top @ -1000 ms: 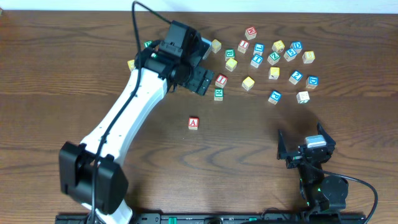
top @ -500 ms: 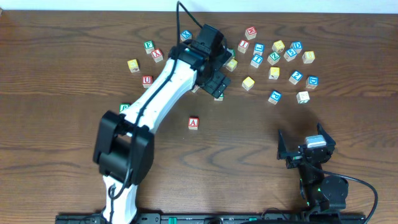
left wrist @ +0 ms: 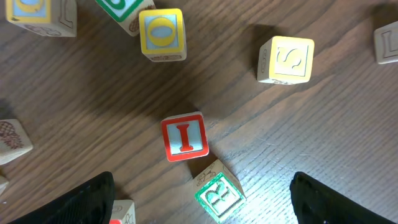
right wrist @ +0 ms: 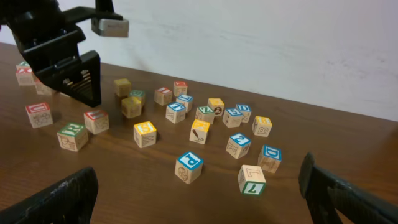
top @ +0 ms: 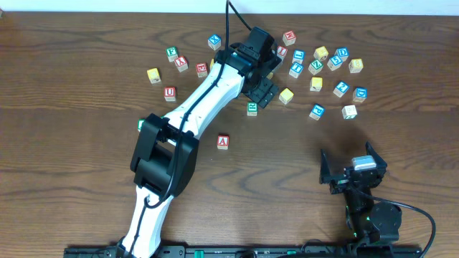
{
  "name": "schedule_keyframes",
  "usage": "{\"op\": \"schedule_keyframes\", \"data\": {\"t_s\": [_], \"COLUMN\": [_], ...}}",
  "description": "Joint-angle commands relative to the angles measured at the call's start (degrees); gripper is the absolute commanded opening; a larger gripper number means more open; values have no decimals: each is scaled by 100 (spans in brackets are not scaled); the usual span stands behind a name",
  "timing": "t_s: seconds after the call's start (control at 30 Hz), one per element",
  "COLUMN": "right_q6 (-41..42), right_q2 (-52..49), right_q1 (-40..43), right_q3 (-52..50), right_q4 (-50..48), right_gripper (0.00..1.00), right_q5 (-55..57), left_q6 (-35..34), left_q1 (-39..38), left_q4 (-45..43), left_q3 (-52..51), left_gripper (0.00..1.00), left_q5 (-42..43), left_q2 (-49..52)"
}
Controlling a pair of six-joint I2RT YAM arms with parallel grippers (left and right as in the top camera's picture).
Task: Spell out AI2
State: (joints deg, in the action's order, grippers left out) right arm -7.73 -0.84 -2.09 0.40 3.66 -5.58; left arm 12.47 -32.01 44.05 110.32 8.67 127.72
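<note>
My left gripper should move down next, with its open fingers on opposite sides of the red I cube [left wrist: 185, 137] below it, because the green R cube is crowding one corner.
The red A cube [top: 223, 141] sits alone at mid-table. In the left wrist view the red I cube [left wrist: 185, 137] lies face up just ahead of my left gripper [left wrist: 202, 182], which hovers open over it with both fingertips [left wrist: 93, 199] clear of any cube. From overhead the left gripper [top: 263, 90] covers the I cube. The blue 2 cube [top: 341, 89] rests in the cluster at the right. My right gripper [top: 350, 160] stands open and empty near the front edge, far from all three; its own view shows it open [right wrist: 199, 190] too.
A green R cube [left wrist: 219, 194] lies between the left fingers, close to the I cube's corner. Yellow O [left wrist: 162, 32] and S [left wrist: 286, 59] cubes lie beyond. Several other letter cubes spread across the back of the table [top: 86, 143]; a pale cube [right wrist: 188, 166] with a green-edged side is nearest the right gripper.
My left arm has swung right along the back of the table, carrying its open gripper over the I cube. The right arm and the cubes have stayed put.
</note>
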Motion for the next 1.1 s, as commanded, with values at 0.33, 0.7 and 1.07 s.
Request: {"op": "schedule_keyframes", "data": {"t_s": [0.33, 0.7, 1.07], "right_q6": [208, 282, 280], "right_q2": [35, 35, 35], "right_q1": [39, 39, 39], "right_q3": [-9, -9, -9], "right_q4": [22, 22, 22], "right_gripper": [99, 99, 99], "right_q5": [-20, -15, -15], "left_q6": [-205, -205, -227], "left_q1": [4, -7, -24], "left_q4": [-304, -431, -431], "left_q3": [140, 133, 120], "left_gripper": [89, 89, 83], "left_q5": [-181, -184, -179], "left_q2": [575, 603, 603]}}
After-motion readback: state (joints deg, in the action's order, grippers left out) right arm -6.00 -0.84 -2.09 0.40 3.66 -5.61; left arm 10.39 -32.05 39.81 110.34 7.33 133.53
